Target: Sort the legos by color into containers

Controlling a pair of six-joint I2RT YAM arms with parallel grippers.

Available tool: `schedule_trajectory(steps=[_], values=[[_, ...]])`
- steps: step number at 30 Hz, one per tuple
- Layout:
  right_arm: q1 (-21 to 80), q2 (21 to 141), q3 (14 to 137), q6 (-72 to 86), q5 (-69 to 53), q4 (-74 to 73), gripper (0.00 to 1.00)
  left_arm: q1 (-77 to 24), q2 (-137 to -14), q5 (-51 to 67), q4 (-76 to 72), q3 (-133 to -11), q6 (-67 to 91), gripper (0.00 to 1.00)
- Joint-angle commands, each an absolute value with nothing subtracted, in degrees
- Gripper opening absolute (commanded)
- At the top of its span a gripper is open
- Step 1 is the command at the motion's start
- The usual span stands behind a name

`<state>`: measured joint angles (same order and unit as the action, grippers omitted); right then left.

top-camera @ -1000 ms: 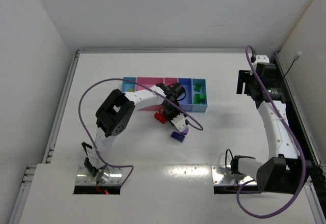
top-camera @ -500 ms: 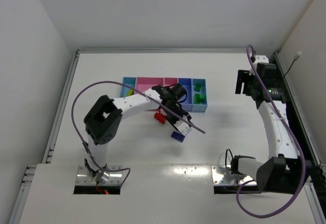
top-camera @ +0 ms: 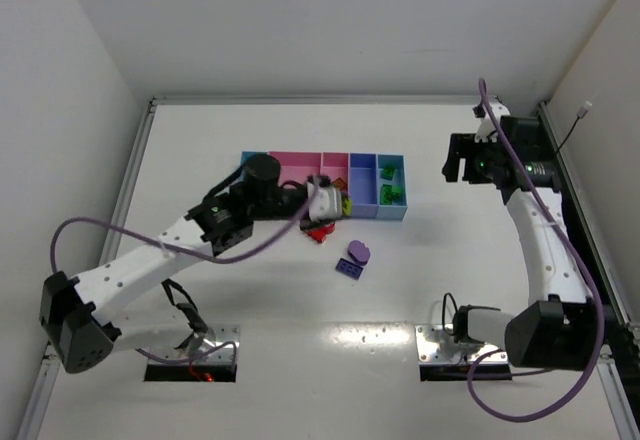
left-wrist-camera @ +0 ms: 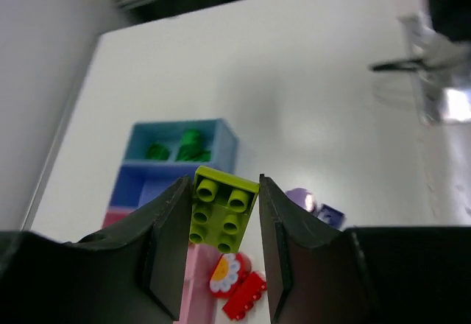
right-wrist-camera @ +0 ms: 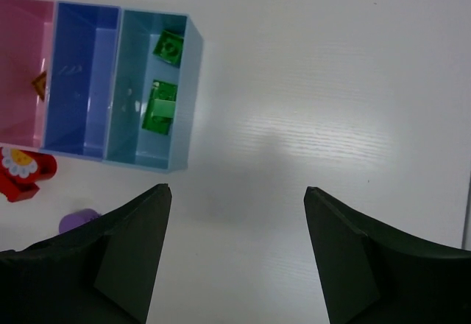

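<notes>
I should swing my left gripper to the left in the top view next, then down over the end light blue bin. The other light blue bin holds darker green bricks.
My left gripper [top-camera: 333,201] is shut on a yellow-green brick [left-wrist-camera: 223,208], held above the front of the pink bins [top-camera: 300,168]. The containers [top-camera: 362,172] stand in a row at mid table. Two green bricks [right-wrist-camera: 160,108] lie in the right light blue bin [right-wrist-camera: 186,81], and an orange piece [right-wrist-camera: 40,82] lies in a pink bin. A red flower piece [left-wrist-camera: 227,274] and a red brick [left-wrist-camera: 245,303] lie on the table before the bins. A round purple piece [top-camera: 358,251] and a purple brick [top-camera: 348,269] lie nearer. My right gripper [right-wrist-camera: 235,191] is open and empty, to the right of the bins.
The blue-violet bin [right-wrist-camera: 81,74] holds nothing that I can see. The left arm's purple cable [top-camera: 250,250] loops over the table to the left of the bricks. A raised rim [top-camera: 135,180] bounds the table at the left and back.
My left arm has swung round and its gripper has moved from beside the purple pieces up and left to the pink bins. The round purple piece now shows. My right gripper shifted slightly left.
</notes>
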<state>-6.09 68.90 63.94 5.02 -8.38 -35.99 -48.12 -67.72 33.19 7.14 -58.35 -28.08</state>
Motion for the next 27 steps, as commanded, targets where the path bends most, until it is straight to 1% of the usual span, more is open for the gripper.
schedule_trajectory(steps=[1, 2, 3, 6, 9, 10, 12, 14, 15, 16, 21, 27], values=[[-4.14, 71.89, 68.46, 5.98, -12.66, -36.3, 0.75, -41.76, -62.42, 20.68, -2.47, -57.05, -3.27, 0.0], [-3.61, 72.76, 68.99, 5.45, -13.18, -36.82, 0.75, -40.44, -61.45, 18.31, -1.94, -56.26, 0.23, 0.0], [-2.56, 74.51, 70.39, 4.93, -13.18, -36.83, 0.75, -39.12, -60.74, 12.89, -1.24, -56.25, 1.83, 0.0], [0.07, 77.86, 74.16, 3.61, -13.8, -38.05, 0.75, -32.45, -60.73, 7.83, 4.12, -56.86, 7.02, 0.0], [1.49, 82.69, 80.14, 1.51, -15.82, -40.33, 0.78, -22.63, -63.53, 9.21, 7.12, -56.34, 11.68, 0.0], [2.36, 85.4, 83.46, 0.97, -16.34, -41.82, 0.8, -20.94, -64.41, 10.27, 7.64, -55.55, 13.69, 0.0], [2.9, 88.31, 86.73, -1.13, -16.35, -43.32, 0.8, -18.03, -67.22, 11.77, 8.44, -55.55, 16.16, 0.0], [3.43, 91.3, 90.08, -2.19, -15.74, -44.73, 0.83, -14.42, -68.99, 12.39, 8.44, -55.02, 18.7, 0.0], [4.04, 92.19, 91.65, -2.72, -15.73, -45.26, 0.83, -12.76, -70.82, 14.05, 8.44, -55.02, 18.72, 0.0], [4.04, 92.72, 91.67, -3.33, -15.21, -45.26, 0.85, -12.22, -71.71, 14.06, 8.44, -55.02, 19.33, 0.0], [4.04, 93.86, 91.67, -3.87, -15.11, -45.26, 1.0, -8.18, -78.21, 16.25, 9.58, -56.33, 21.18, 0.0], [3.43, 93.87, 89.74, 1.05, -10.9, -42.62, 1.0, -6.5, -82.96, 14.85, 9.58, -57.65, 20.39, 0.0]])
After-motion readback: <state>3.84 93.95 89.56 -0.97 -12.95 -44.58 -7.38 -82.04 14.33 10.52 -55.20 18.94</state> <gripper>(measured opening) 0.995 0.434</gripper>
